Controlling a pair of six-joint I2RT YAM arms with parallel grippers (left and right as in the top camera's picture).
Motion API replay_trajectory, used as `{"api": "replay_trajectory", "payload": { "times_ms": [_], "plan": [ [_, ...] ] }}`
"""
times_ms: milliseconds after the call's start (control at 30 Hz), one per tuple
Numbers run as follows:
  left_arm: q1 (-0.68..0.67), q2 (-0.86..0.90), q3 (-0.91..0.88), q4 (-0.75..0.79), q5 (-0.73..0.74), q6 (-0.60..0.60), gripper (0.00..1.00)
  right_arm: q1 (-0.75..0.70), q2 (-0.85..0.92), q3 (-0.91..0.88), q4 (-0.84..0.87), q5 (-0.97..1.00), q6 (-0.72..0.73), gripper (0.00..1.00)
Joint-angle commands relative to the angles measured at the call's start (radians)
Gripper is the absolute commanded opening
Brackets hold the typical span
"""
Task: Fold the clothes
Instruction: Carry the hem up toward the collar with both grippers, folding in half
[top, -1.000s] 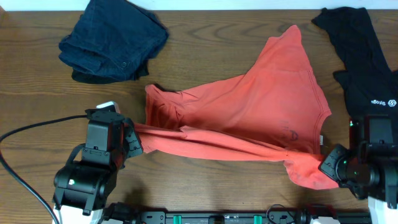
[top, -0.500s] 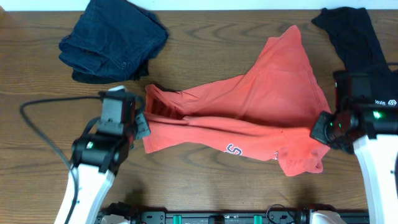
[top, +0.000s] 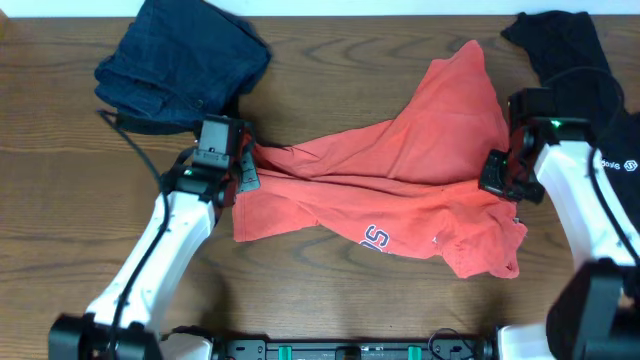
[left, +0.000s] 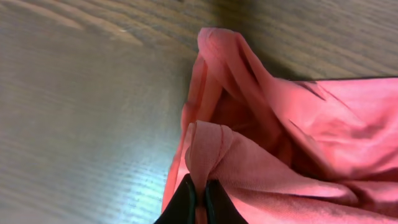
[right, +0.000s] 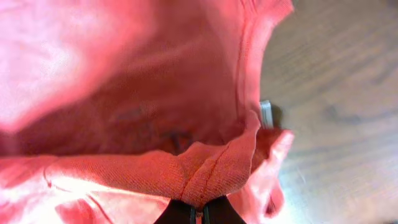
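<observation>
The shirt's pinched hem should be released onto the cloth (top: 477, 192) (right: 194, 203) next, after my right gripper moves down and slightly toward the shirt's middle.
The coral-red T-shirt (top: 400, 180) lies crumpled across the middle of the wooden table, one part reaching up to the back, white lettering (top: 375, 238) showing near its front edge. My left gripper (top: 243, 172) is shut on the shirt's left edge; in the left wrist view (left: 199, 196) a fold of red cloth (left: 211, 149) is pinched between its black fingers. My right gripper (top: 497, 182) is shut on the shirt's right edge, and the right wrist view (right: 198, 214) shows a seamed hem (right: 211, 168) clamped in it, a small white tag (right: 266, 113) beside it.
A dark navy denim garment (top: 180, 65) lies bunched at the back left, close behind my left gripper. A black shirt (top: 575, 60) with a small white logo lies at the back right, under my right arm. Bare wood (top: 320, 310) shows along the front edge.
Both grippers have moved away from the front edge toward the back of the table, dragging the shirt's near edge with them. The lettering has come into view.
</observation>
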Motion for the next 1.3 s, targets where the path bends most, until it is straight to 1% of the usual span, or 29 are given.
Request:
{"api": "replay_trajectory", "payload": {
  "times_ms": [0,200,233,267,300,367,400,433,533,600,633,700,767,833,967,1133,1267],
  "plan": [
    [0.002,0.049,0.018,0.019,-0.014,0.021,0.06,-0.014,0.066,0.003,0.045,0.013,-0.028,0.01],
    [0.002,0.134,0.018,0.064,0.04,0.024,0.06,-0.016,0.171,0.003,0.164,-0.01,-0.049,0.01],
    [0.002,0.146,0.018,0.067,0.051,0.025,0.06,-0.016,0.185,0.003,0.179,-0.01,-0.05,0.03],
    [0.002,0.156,0.018,0.067,0.058,0.025,0.06,-0.016,0.196,0.003,0.19,-0.013,-0.05,0.09],
    [0.002,0.165,0.018,0.066,0.063,0.025,0.06,-0.016,0.204,0.003,0.197,-0.014,-0.05,0.19],
    [0.002,0.175,0.018,0.062,0.065,0.025,0.08,-0.016,0.205,0.003,0.203,-0.013,-0.052,0.35],
    [0.002,0.177,0.018,0.059,0.065,0.028,0.17,-0.016,0.203,0.006,0.203,-0.014,-0.062,0.5],
    [0.002,0.177,0.018,0.058,0.064,0.035,0.25,-0.017,0.2,0.012,0.2,-0.014,-0.07,0.58],
    [0.002,0.171,0.019,0.058,0.064,0.079,0.6,-0.023,0.193,0.061,0.163,-0.026,-0.091,0.72],
    [0.002,0.165,0.031,0.039,0.064,0.094,0.76,-0.029,0.19,0.109,0.128,-0.056,-0.116,0.75],
    [0.002,0.164,0.05,0.016,0.064,0.107,0.81,-0.032,0.188,0.138,0.108,-0.072,-0.13,0.77],
    [0.002,0.163,0.101,-0.036,0.064,0.137,0.86,-0.036,0.188,0.209,0.067,-0.108,-0.164,0.79],
    [0.002,0.164,0.171,-0.089,0.064,0.183,0.9,-0.035,0.188,0.272,0.039,-0.136,-0.193,0.8],
    [0.002,0.165,0.237,-0.113,0.064,0.238,0.9,-0.033,0.188,0.317,0.024,-0.156,-0.217,0.81],
    [0.002,0.193,0.33,-0.098,0.066,0.325,0.9,-0.028,0.188,0.362,0.015,-0.192,-0.241,0.8],
    [0.002,0.299,0.38,-0.085,0.147,0.475,0.9,-0.02,0.188,0.362,0.009,-0.191,-0.249,0.8],
    [0.002,0.397,0.394,-0.101,0.162,0.608,0.89,-0.019,0.188,0.362,-0.005,-0.189,-0.259,0.8]
  ]
}}
